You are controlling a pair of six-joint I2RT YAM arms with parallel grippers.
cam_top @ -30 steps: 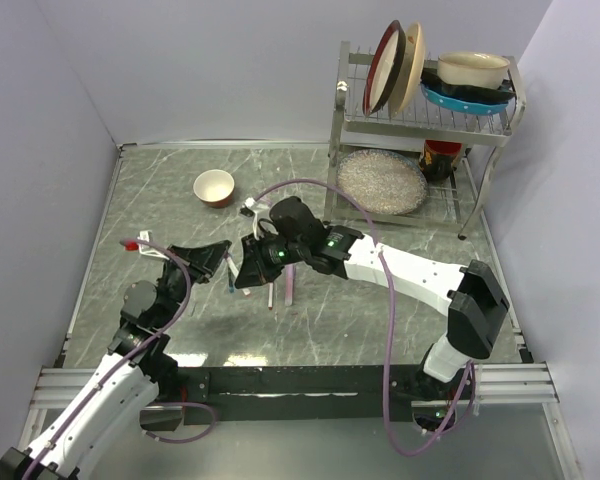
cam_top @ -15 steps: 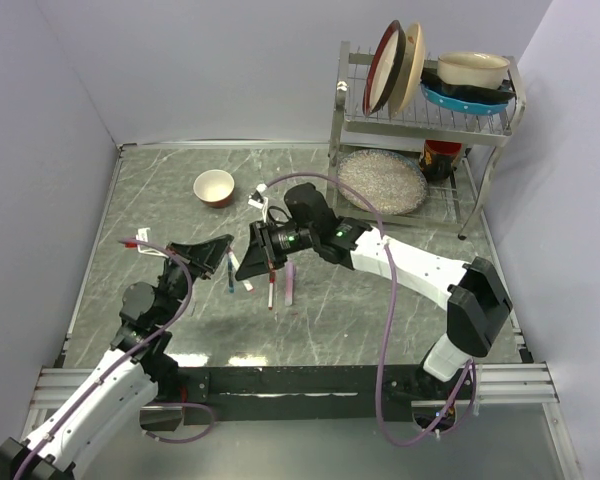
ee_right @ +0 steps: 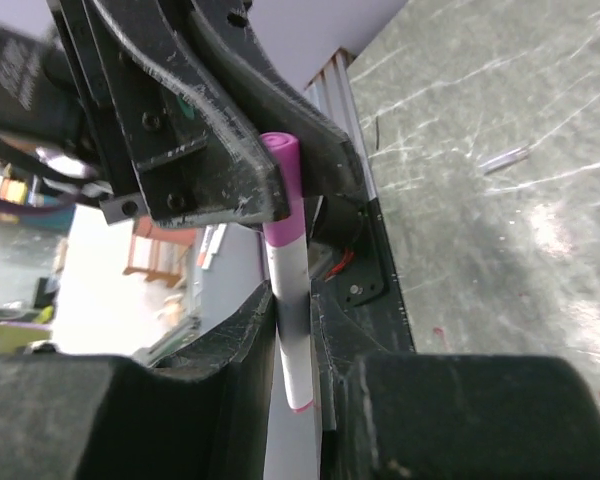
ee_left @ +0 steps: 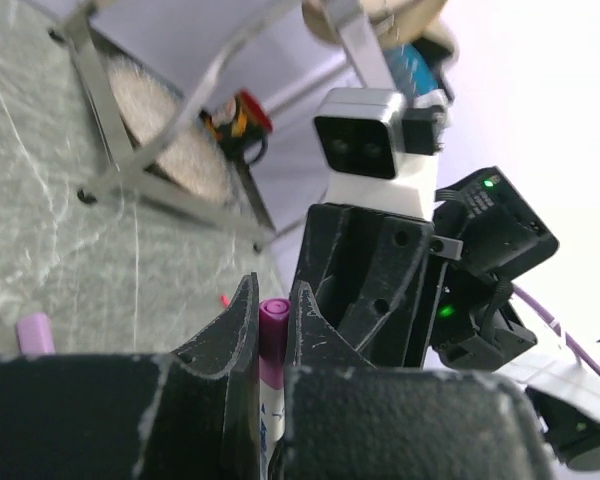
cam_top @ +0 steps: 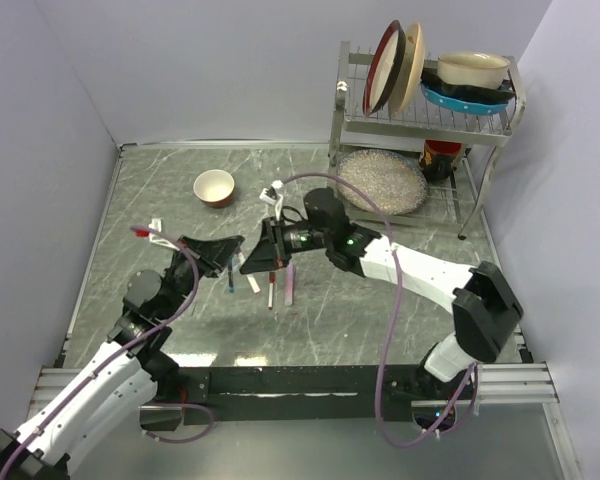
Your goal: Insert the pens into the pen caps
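I will tilt my left gripper downward, lower it between the blue and red pens and release the pen, as its purple end sits flush on its body.
My left gripper (cam_top: pixel 230 252) and right gripper (cam_top: pixel 253 259) meet tip to tip above the table's middle. The left gripper (ee_left: pixel 272 312) is shut on a pen (ee_left: pixel 273 330) with a purple end and a printed white barrel. The right gripper (ee_right: pixel 292 325) is shut on a pen's white barrel (ee_right: pixel 288 290); its purple end (ee_right: pixel 281 170) reaches up between the left arm's fingers (ee_right: pixel 230 170). I cannot tell whether both hold one pen. A lilac pen cap (cam_top: pixel 289 283) and several pens (cam_top: pixel 271 293) lie on the table below the grippers.
A small bowl (cam_top: pixel 214 187) stands at the back left. A metal dish rack (cam_top: pixel 420 120) with plates and bowls is at the back right, a glittery plate (cam_top: pixel 381 181) under it. Walls close the table's left, back and right.
The right wrist has drawn back to the right and the left gripper has followed it rightwards. Both stay shut and tip to tip. The pens lying beneath them now show.
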